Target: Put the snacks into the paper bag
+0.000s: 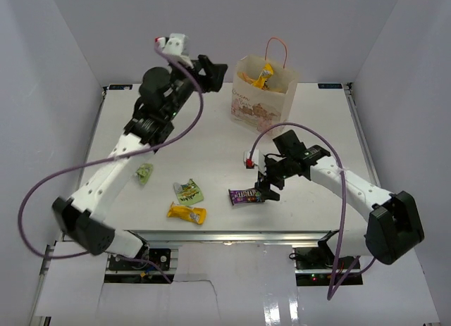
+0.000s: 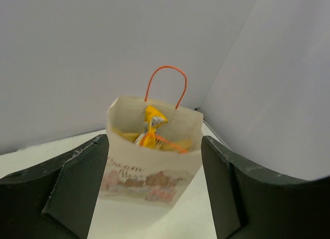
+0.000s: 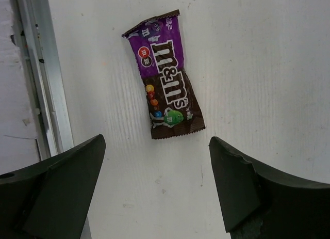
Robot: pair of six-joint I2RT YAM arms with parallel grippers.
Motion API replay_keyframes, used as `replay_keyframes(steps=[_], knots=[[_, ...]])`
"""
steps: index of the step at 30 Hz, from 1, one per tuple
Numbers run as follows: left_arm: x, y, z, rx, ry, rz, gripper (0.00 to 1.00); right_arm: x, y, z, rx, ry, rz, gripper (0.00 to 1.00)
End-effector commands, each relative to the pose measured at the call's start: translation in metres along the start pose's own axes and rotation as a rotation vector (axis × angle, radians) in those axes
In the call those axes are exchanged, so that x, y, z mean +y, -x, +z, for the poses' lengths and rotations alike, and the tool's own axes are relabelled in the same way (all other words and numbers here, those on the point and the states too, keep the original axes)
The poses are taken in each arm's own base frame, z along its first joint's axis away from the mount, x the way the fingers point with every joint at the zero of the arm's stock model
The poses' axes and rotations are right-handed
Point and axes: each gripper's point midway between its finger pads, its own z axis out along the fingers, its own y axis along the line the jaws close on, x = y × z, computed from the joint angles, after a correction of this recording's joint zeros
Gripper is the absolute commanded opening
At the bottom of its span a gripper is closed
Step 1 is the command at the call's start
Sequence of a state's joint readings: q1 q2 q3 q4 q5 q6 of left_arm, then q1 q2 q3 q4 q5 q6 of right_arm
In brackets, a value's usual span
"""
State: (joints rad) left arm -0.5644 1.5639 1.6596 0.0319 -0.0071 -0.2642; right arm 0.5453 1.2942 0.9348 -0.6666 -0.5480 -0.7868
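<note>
The yellow wrapped bar (image 1: 187, 213) lies below my left gripper toward my base, still outside the paper bag (image 1: 264, 95). I need to bring my left gripper back and down onto it next.
The paper bag (image 1: 264, 95) (image 2: 154, 173) stands upright at the back of the table, with yellow snacks (image 2: 151, 129) showing inside its mouth. My left gripper (image 1: 215, 71) (image 2: 154, 190) hangs open and empty just left of the bag, raised, facing it side-on. A dark purple candy packet (image 1: 246, 196) (image 3: 165, 94) lies flat near the front edge. My right gripper (image 1: 268, 186) (image 3: 157, 190) hovers open right beside it, nothing between its fingers. A green packet (image 1: 189, 191), a yellow wrapped bar (image 1: 187, 213) and a small pale green packet (image 1: 144, 173) lie on the table at front left.
White walls enclose the table on the left, back and right. A metal rail (image 3: 44, 79) runs along the table's front edge close to the purple packet. The left arm (image 1: 113, 171) stretches diagonally over the left side of the table.
</note>
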Motion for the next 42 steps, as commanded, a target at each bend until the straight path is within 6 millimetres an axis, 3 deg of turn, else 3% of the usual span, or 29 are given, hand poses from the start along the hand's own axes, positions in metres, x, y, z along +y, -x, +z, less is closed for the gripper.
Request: replay_keyframes(steps=[1, 2, 4, 5, 8, 10, 11, 12, 15, 20, 21, 24, 27, 30, 35, 38, 39, 41, 42], knots=[[0.025, 0.008, -0.094, 0.042, 0.139, 0.031, 0.83, -0.018, 0.023, 0.013, 0.039, -0.084, -0.074, 0.88], [0.041, -0.041, -0.115, 0.147, 0.190, 0.008, 0.83, -0.016, 0.022, 0.021, 0.061, -0.054, -0.082, 0.88], [0.052, -0.080, -0.157, 0.252, 0.262, -0.095, 0.83, -0.006, 0.021, 0.038, 0.098, 0.002, -0.130, 0.88], [0.057, -0.099, -0.189, 0.281, 0.288, -0.133, 0.83, -0.004, 0.022, 0.042, 0.105, 0.020, -0.148, 0.88], [0.067, -0.144, -0.252, 0.349, 0.400, -0.315, 0.82, -0.001, 0.020, 0.060, 0.129, 0.064, -0.198, 0.88], [0.072, -0.166, -0.280, 0.383, 0.459, -0.406, 0.80, -0.003, 0.016, 0.071, 0.155, 0.088, -0.200, 0.87], [0.068, -0.163, -0.292, 0.336, 0.469, -0.508, 0.80, -0.004, 0.015, 0.075, 0.163, 0.090, -0.198, 0.87], [0.073, -0.181, -0.302, 0.355, 0.507, -0.544, 0.80, -0.008, 0.017, 0.079, 0.163, 0.088, -0.204, 0.87], [0.077, -0.202, -0.327, 0.359, 0.579, -0.682, 0.80, -0.014, 0.010, 0.093, 0.194, 0.096, -0.194, 0.82], [0.081, -0.219, -0.341, 0.384, 0.663, -0.770, 0.80, -0.020, -0.003, 0.107, 0.230, 0.081, -0.169, 0.67], [0.082, -0.222, -0.342, 0.388, 0.683, -0.796, 0.80, -0.020, -0.005, 0.108, 0.232, 0.080, -0.160, 0.62], [0.088, -0.244, -0.356, 0.445, 0.825, -0.874, 0.80, -0.018, -0.007, 0.108, 0.227, 0.070, -0.151, 0.38], [0.093, -0.264, -0.366, 0.496, 0.951, -0.933, 0.75, -0.012, -0.008, 0.103, 0.213, 0.074, -0.152, 0.28], [0.093, -0.274, -0.374, 0.533, 1.038, -0.982, 0.70, 0.000, -0.003, 0.093, 0.170, 0.095, -0.158, 0.20], [0.091, -0.276, -0.376, 0.542, 1.095, -1.027, 0.65, 0.005, 0.037, 0.053, 0.030, 0.081, -0.248, 0.16], [0.089, -0.284, -0.382, 0.571, 1.142, -1.057, 0.64, -0.004, 0.078, 0.012, -0.087, 0.052, -0.296, 0.15], [0.088, -0.288, -0.383, 0.591, 1.158, -1.063, 0.64, -0.017, 0.099, -0.014, -0.146, 0.007, -0.307, 0.15], [0.088, -0.298, -0.388, 0.617, 1.197, -1.081, 0.64, -0.030, 0.123, -0.045, -0.230, -0.046, -0.311, 0.14], [0.086, -0.302, -0.389, 0.633, 1.206, -1.093, 0.64, -0.040, 0.148, -0.068, -0.277, -0.101, -0.346, 0.14]])
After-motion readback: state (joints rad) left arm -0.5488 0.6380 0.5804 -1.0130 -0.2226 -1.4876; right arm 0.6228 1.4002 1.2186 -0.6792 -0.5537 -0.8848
